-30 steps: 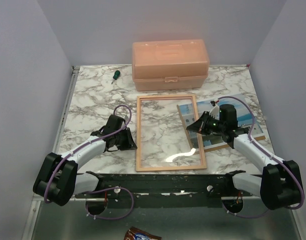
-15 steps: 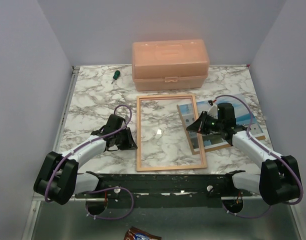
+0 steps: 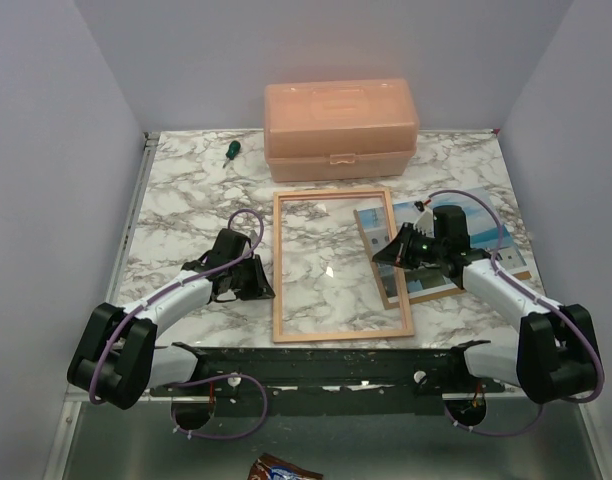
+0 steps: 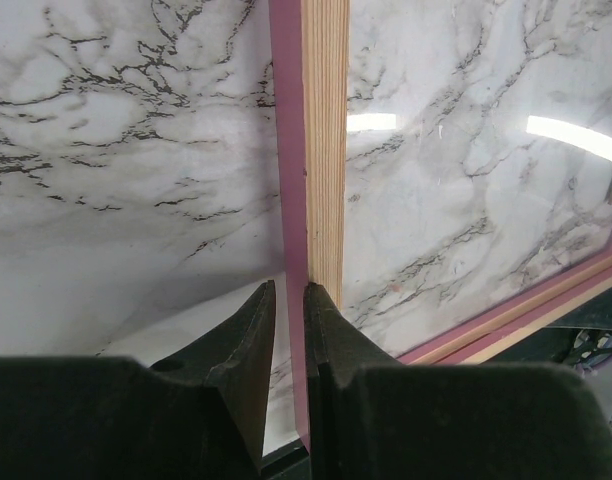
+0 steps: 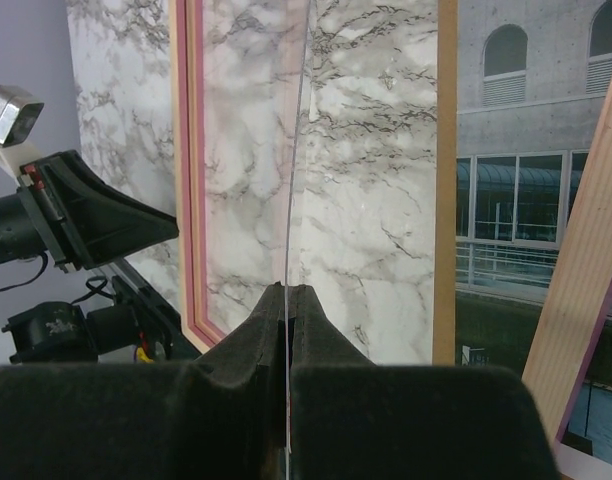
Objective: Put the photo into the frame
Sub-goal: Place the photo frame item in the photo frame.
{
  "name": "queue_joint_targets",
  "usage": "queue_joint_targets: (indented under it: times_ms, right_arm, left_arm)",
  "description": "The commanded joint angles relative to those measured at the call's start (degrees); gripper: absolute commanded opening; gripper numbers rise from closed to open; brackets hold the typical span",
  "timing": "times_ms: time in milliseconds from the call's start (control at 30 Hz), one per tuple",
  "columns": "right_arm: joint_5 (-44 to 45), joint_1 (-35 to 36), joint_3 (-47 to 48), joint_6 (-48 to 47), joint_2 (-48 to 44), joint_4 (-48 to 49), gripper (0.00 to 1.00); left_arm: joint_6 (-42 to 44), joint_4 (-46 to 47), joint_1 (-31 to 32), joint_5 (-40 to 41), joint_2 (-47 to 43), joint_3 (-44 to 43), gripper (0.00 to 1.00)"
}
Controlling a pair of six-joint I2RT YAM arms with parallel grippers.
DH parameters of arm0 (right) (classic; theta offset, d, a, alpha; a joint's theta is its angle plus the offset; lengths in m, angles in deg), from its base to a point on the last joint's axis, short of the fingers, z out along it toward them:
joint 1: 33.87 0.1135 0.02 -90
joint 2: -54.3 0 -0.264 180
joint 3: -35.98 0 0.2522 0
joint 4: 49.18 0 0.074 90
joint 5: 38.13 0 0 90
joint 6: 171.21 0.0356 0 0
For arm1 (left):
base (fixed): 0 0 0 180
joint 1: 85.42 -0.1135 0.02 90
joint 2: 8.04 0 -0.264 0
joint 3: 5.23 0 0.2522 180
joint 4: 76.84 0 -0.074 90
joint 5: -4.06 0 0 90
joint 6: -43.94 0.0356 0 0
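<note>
I need to lower the pane's edge in my right gripper beside the frame's bar over the photo next and release it, since the frame's opening below still shows bare marble.
The frame lies back up on the marble table, showing pale wood with a pink edge. My left gripper sits at its left rail. In the left wrist view the frame's pink edge runs between the nearly closed jaws of that gripper. My right gripper is at the right rail, shut on a thin clear pane that is seen edge-on between its jaws and reaches over the frame. The photo lies on a brown backing board under my right arm. The photo's building shows in the right wrist view.
A peach plastic box stands behind the frame. A green-handled screwdriver lies at the back left. Lilac walls close in the table on three sides. A snack wrapper lies below the near edge.
The bright glare on the clear pane over the frame has shrunk to a small glint as my right gripper shifted slightly. The left arm has not moved.
</note>
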Motion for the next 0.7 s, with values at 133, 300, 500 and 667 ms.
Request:
queue_joint_targets:
  times_ms: [133,300,500,667]
  right_arm:
    - [-1.0,0.8,1.3,-2.6,1.7,-1.2,0.01]
    - [2.2,0.9,1.5,-3.8,1.5,-3.5,0.05]
    - [5.1,0.9,1.7,-4.4,2.3,-5.1,0.11]
    - [6.0,1.0,2.0,-4.3,3.9,-5.5,0.21]
  left_arm:
    - [2.1,-3.0,0.4,2.9,2.6,1.8,0.18]
    - [2.1,-3.0,0.4,2.9,2.7,1.7,0.18]
    - [2.1,-3.0,0.4,2.8,3.0,1.6,0.18]
    - [2.1,-3.0,0.4,2.8,3.0,1.7,0.18]
